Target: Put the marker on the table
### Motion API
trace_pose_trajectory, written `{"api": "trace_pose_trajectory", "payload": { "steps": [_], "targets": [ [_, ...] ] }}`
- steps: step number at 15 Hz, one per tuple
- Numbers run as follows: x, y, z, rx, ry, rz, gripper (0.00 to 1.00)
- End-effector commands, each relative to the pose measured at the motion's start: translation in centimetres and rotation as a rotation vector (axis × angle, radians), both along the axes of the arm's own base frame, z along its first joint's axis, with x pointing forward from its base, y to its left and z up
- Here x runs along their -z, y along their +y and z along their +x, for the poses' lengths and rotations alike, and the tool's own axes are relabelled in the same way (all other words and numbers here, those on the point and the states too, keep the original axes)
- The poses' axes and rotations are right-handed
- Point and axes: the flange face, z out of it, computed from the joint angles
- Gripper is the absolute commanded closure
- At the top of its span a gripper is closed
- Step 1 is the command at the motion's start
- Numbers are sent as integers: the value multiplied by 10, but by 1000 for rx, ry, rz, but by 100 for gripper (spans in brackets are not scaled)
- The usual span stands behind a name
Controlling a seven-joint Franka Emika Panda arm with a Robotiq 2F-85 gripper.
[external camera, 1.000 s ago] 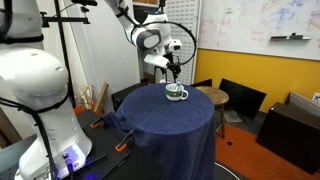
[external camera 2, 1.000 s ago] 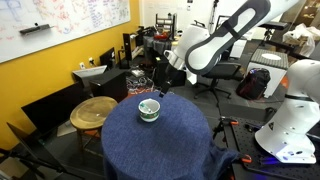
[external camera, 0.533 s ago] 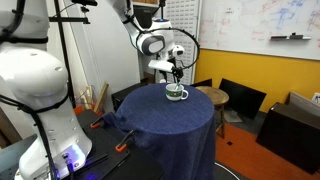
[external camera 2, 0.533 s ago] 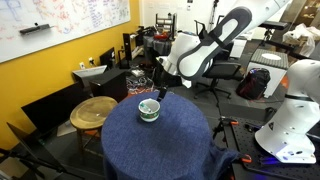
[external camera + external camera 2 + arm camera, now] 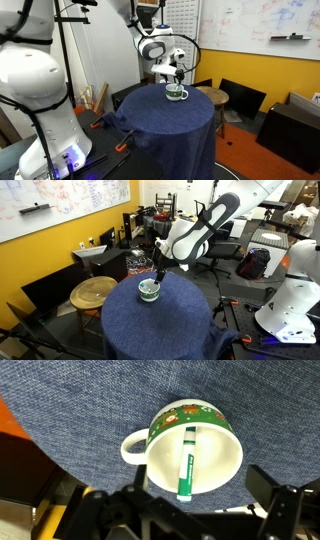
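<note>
My open fingers are still above the marker [image 5: 184, 496] and short of it, as it leans at the cup's rim, so I will move my gripper outward and lower it around the marker and close on it.
The marker [image 5: 187, 460] is green-teal with a pale part and leans inside the white cup with green trim [image 5: 222, 452]. The cup stands on the navy-draped round table [image 5: 80, 400]. In the wrist view my gripper [image 5: 200, 495] is open just above the cup. Its dark fingers [image 5: 268, 485] stand wide on either side of the marker's near end and do not touch it. In both exterior views the gripper [image 5: 174, 78] [image 5: 158, 274] hangs directly over the cup [image 5: 176, 94] [image 5: 149, 289] on the table [image 5: 170, 125] [image 5: 160, 325]. The marker can be seen there, leaning in the cup.
A small bare wooden stool with a round seat [image 5: 93, 291] [image 5: 212, 95] stands beside the draped table. Black chairs [image 5: 240, 98] and a yellow wall with whiteboards lie behind. A white robot body [image 5: 38, 100] stands close by.
The gripper has come down a little closer to the cup. The cup and marker have not moved.
</note>
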Motion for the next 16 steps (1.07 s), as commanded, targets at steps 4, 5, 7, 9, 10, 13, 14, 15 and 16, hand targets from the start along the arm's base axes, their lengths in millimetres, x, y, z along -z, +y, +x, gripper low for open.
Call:
{"api": "trace_pose_trajectory", "payload": {
  "steps": [4,5,7,9,10,13,14,15,16],
  "targets": [
    [16,2,17,0,-71,-2,0],
    [21,2,19,-1,-70,-1,0],
    [28,3,22,-3,-63,-3,0],
    [35,1,25,-1,-58,-1,0],
    [37,0,27,2,-56,-1,0],
    [45,-4,34,7,-50,-2,0],
    [46,-4,36,6,-51,-3,0],
    [47,-3,39,3,-52,-3,0],
    [48,-1,41,-1,-53,-5,9]
  ]
}}
